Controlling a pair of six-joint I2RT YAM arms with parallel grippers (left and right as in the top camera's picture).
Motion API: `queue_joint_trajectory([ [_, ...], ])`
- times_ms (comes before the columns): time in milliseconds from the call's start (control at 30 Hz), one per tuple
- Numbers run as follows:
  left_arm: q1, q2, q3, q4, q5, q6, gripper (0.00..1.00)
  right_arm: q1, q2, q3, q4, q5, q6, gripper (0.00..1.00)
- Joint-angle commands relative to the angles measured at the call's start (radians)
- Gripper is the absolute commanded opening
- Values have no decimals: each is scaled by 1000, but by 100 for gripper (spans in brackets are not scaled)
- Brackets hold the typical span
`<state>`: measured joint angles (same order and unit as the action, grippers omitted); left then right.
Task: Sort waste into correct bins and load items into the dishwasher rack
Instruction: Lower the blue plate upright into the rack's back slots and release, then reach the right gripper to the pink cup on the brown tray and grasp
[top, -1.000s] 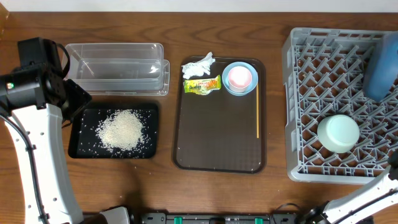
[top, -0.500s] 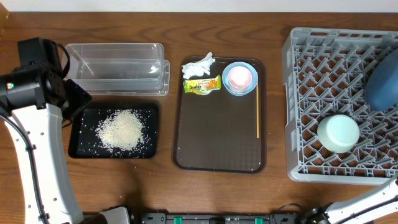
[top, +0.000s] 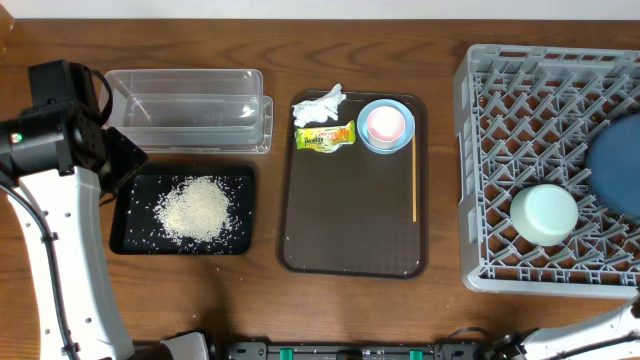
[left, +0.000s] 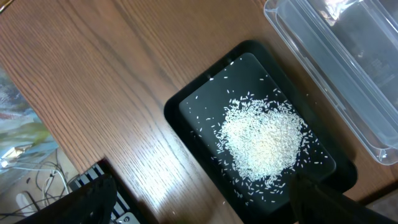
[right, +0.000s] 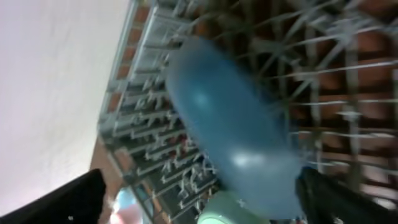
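Note:
The right gripper swings off the rack (top: 520, 110) and down onto the pink cup's wrapper-side rim (top: 369, 124) next. The cup sits to the right gripper's left in the overhead view.
The grey dishwasher rack (top: 520, 110) fills the right side. In it lie an upturned mint-green bowl (top: 545, 213) and the dark blue bowl (top: 620, 165), tilted at the right edge. In the right wrist view the blurred dark blue bowl (right: 236, 130) rests on the pegs, and my right gripper (right: 202, 205) stands open just before it. White rice (top: 195, 208) lies in the black tray (top: 128, 240), behind which stands the clear tub (top: 185, 105). My left gripper (left: 202, 208) hangs open over the table beside the black tray (left: 186, 106). Tissue (top: 320, 105), wrapper (top: 325, 137) and the pink cup (top: 386, 122) inside the light blue bowl (top: 366, 140) sit on the brown tray.
The brown serving tray (top: 350, 220) lies in the middle with a thin yellow stick (top: 414, 185) along its right side. The left arm (top: 55, 130) stands over the table's left edge. Cables and a dark strip (left: 93, 180) show below the table's front edge.
The right gripper has opened and let go of the dark blue bowl. The bowl has dropped from standing at the rack's far right toward the front, lying flatter. The left arm is still.

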<state>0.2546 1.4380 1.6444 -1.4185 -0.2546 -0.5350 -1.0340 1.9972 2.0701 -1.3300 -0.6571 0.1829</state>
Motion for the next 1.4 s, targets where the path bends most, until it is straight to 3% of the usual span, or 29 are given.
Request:
queue_joint_trajectory([
  [0, 4, -7, 3, -6, -16, -2, 90, 15, -84, 21, 10, 112, 93, 99],
  [200, 4, -7, 3, -6, -16, -1, 90, 69, -179, 21, 37, 172, 101, 99],
  [400, 4, -7, 3, -6, -16, -2, 90, 235, -234, 21, 61, 242, 101, 96],
  [533, 4, -7, 3, -6, -16, -1, 90, 415, -232, 21, 55, 243, 49, 96],
  [767, 4, -7, 3, -6, -16, -1, 90, 886, -202, 21, 91, 266, -156, 98],
  [867, 4, -7, 3, -6, -16, -1, 90, 1083, -150, 21, 135, 422, -127, 86],
  [967, 4, -7, 3, -6, -16, -1, 90, 1241, -79, 21, 172, 561, -124, 82],
  [1033, 4, -7, 3, -6, -16, -2, 90, 1339, -19, 21, 192, 660, -105, 74],
  [1233, 4, -7, 3, -6, -16, -1, 90, 1508, 120, 21, 235, 796, -63, 46],
  [1367, 4, -7, 3, -6, -16, -1, 90, 1565, 184, 21, 234, 829, -16, 38],
])
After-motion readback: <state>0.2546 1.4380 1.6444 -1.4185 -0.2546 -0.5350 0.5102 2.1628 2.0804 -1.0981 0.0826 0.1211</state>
